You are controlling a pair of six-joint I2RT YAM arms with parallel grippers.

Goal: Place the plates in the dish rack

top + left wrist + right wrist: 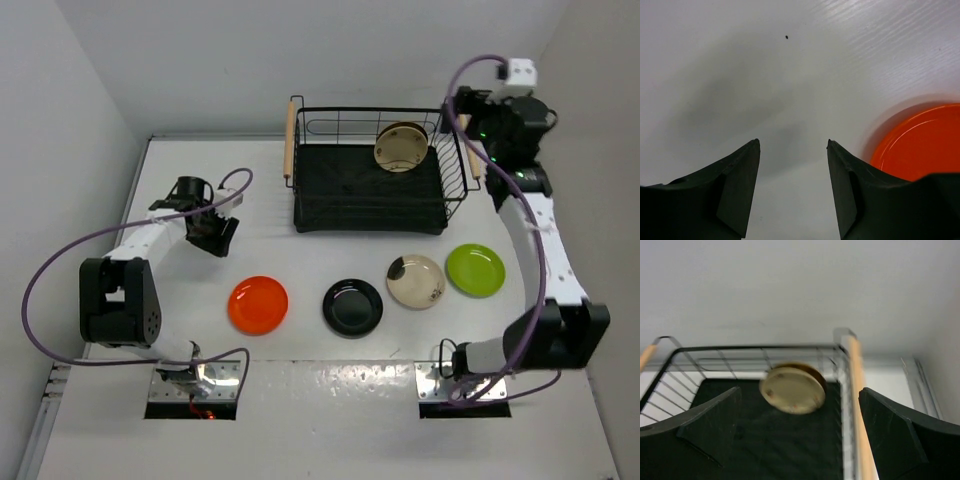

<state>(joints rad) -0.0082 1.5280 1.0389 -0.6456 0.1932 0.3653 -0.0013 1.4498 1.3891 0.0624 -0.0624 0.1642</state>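
Note:
The robot's right gripper needs to go back and down from the rack (350,195), tilting toward the table, onto the wall-side rim of the lime green plate, where bare table leaves room.
The black wire dish rack (350,195) stands at the back centre. A cream plate (401,147) leans upright in its right end, with a yellow-brown plate (818,374) just behind it. The orange plate (258,304), black plate (352,307), beige plate with a dark patch (415,281) and lime green plate (475,270) lie in a row on the table. My right gripper (464,112) is raised open, pointing towards the rack's right end, holding nothing. My left gripper (793,142) is open over bare table, up-left of the orange plate (920,145).
The rack has light wooden handles on its left (292,140) and right (857,390) ends. White walls close in the table at the back and both sides. A purple cable (60,260) loops from the left arm.

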